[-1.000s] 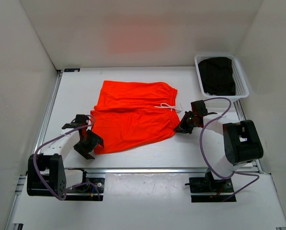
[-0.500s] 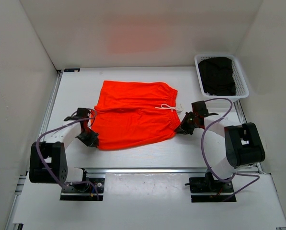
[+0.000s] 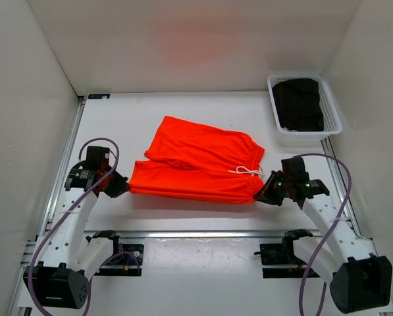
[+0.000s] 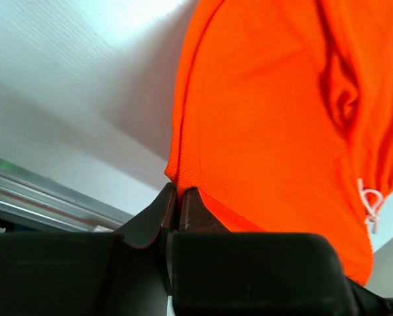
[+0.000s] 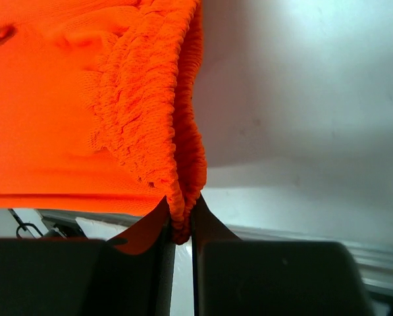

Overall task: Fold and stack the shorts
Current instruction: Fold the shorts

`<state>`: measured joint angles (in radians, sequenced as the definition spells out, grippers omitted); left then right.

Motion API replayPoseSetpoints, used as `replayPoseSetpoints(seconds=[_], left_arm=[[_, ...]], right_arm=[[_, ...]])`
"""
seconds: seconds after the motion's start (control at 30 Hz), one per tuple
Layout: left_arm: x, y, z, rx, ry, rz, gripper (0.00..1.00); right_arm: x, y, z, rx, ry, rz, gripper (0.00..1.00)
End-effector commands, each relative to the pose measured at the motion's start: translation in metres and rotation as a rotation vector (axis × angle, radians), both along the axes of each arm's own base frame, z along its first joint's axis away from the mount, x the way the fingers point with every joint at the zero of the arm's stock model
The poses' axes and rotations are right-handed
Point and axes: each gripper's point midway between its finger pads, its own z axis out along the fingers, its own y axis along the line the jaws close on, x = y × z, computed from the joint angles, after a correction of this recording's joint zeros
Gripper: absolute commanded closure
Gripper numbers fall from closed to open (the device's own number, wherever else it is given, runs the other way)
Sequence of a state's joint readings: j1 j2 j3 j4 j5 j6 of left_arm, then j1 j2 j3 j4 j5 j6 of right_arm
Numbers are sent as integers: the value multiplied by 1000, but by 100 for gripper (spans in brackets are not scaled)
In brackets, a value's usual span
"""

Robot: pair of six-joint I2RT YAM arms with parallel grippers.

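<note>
My left gripper needs to carry the lifted hem outward over the flat leg's far corner next. Then it needs to let go, so that one leg lies on the other leg.
The bright orange-red shorts hang stretched between both grippers above the white table, their near edge lifted and the far part trailing toward the back. My left gripper is shut on the shorts' left hem corner. My right gripper is shut on the gathered elastic waistband at the right end. The white drawstring lies near that end and shows in the left wrist view as a drawstring too.
A white basket at the back right holds a black garment. White walls enclose the table on three sides. A metal rail runs along the near edge by the arm bases.
The left gripper closed on the left hem corner. Both arms then lifted and pulled the near edge toward the front, stretching the shorts between them and dragging them rightward.
</note>
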<state>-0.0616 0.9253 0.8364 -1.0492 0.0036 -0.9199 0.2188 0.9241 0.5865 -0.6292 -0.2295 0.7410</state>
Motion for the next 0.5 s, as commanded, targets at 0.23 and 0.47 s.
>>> replayPoseSetpoints(seconds=[0.23,0.47], left_arm=[[70,-3,107,36,-236,-87,90],[161,-21,116,63,-217,-161,90]], right_arm=[[-3,-30,47,-142,1,-104,100],[48,-38,70,-241,1,-146,100]])
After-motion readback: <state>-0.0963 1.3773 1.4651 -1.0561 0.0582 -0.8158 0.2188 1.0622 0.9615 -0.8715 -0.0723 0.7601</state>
